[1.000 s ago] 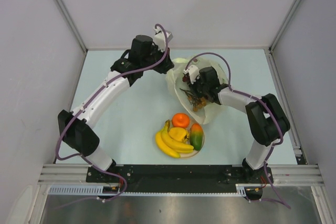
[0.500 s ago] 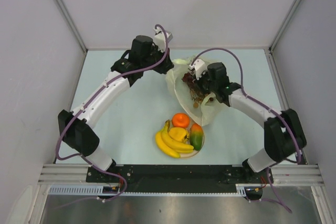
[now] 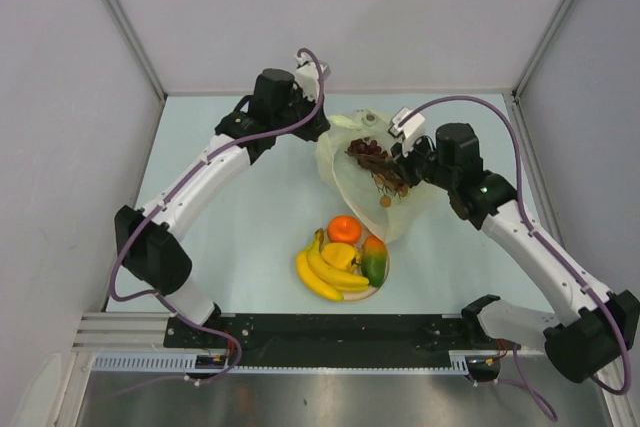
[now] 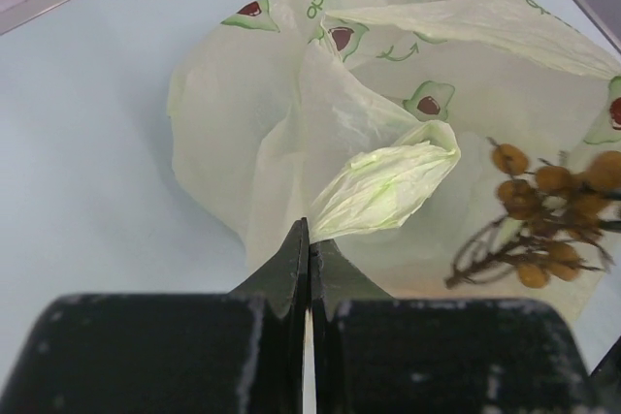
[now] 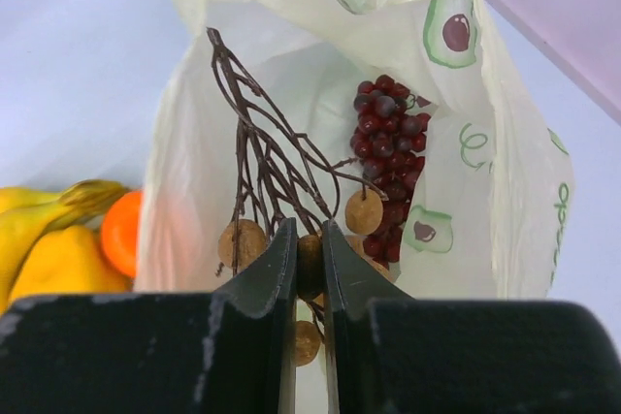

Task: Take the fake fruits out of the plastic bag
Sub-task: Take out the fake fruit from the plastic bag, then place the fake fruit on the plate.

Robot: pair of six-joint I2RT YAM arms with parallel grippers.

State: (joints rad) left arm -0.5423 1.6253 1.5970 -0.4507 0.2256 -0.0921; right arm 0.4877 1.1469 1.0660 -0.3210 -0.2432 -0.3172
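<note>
My right gripper should pull the brown-berry bunch out of the bag (image 3: pixel 372 209) next, move it back over the fruits on the cream plate (image 3: pixel 343 254) and let it go, since these fruits are already outside.
The pale yellow-green plastic bag (image 3: pixel 372 209) lies mid-table. My left gripper (image 3: pixel 317 131) is shut on a bunched fold of its rim (image 4: pixel 383 186), jaw tips (image 4: pixel 310 232) pressed together. My right gripper (image 3: pixel 398 167) is raised over the open bag from the right and is shut (image 5: pixel 309 236) on one brown ball of a twiggy brown-berry bunch (image 5: pixel 254 167). That bunch (image 4: pixel 543 210) also shows in the left wrist view. A dark red grape bunch (image 5: pixel 390 147) lies deeper in the bag (image 5: pixel 505 191). An orange (image 3: pixel 344 229), banana bunch (image 3: pixel 322 275), yellow pepper-like piece (image 3: pixel 340 254) and mango (image 3: pixel 374 260) are outside it.
The four loose fruits rest on a round cream plate (image 3: pixel 385 277) just in front of the bag, between the two arm bases. Grey walls close in the pale blue table on three sides.
The right gripper has closed on the brown-berry bunch and drawn back to the right, its elbow swinging outward. The left gripper has kept its hold on the bag.
</note>
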